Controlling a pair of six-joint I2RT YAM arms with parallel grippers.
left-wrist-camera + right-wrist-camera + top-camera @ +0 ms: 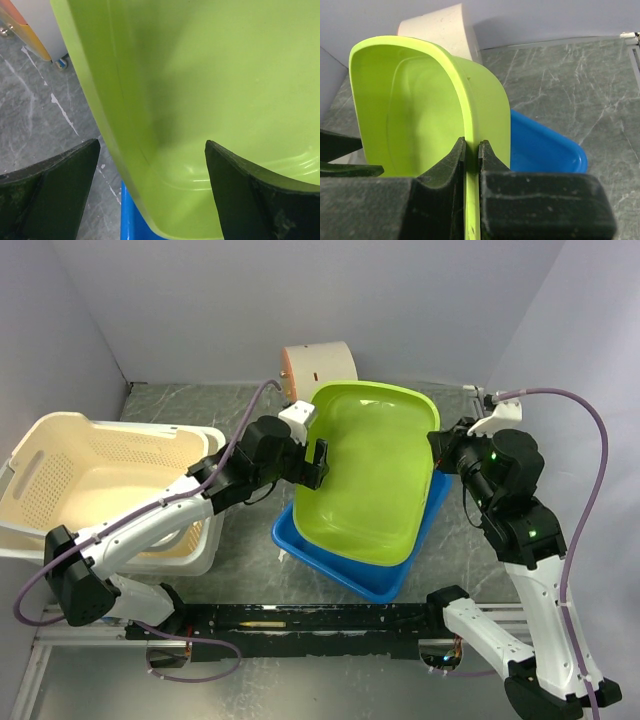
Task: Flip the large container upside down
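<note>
My left gripper's fingers straddle the opposite side of the large container, so my right gripper next needs to move down and slightly outward with the large container's pinched rim [433,447] [472,150] and then open its fingers.
The large container [370,470], a lime-green plastic tub, is tilted up on its side, its open hollow facing the top camera, its lower edge resting in a blue tub [330,560]. My right gripper [442,453] is shut on the container's right rim; in the right wrist view the jaws [471,144] pinch the thin green rim [470,100]. My left gripper [319,462] stands open at the container's left rim. In the left wrist view its fingers [60,185] straddle the green wall [225,75], one outside and one inside, without touching it.
The blue tub [545,145] lies on the grey marbled table under the green one. A cream laundry basket [90,470] stands at the left beside my left arm. A cream cylinder-shaped object [320,365] lies at the back against the wall.
</note>
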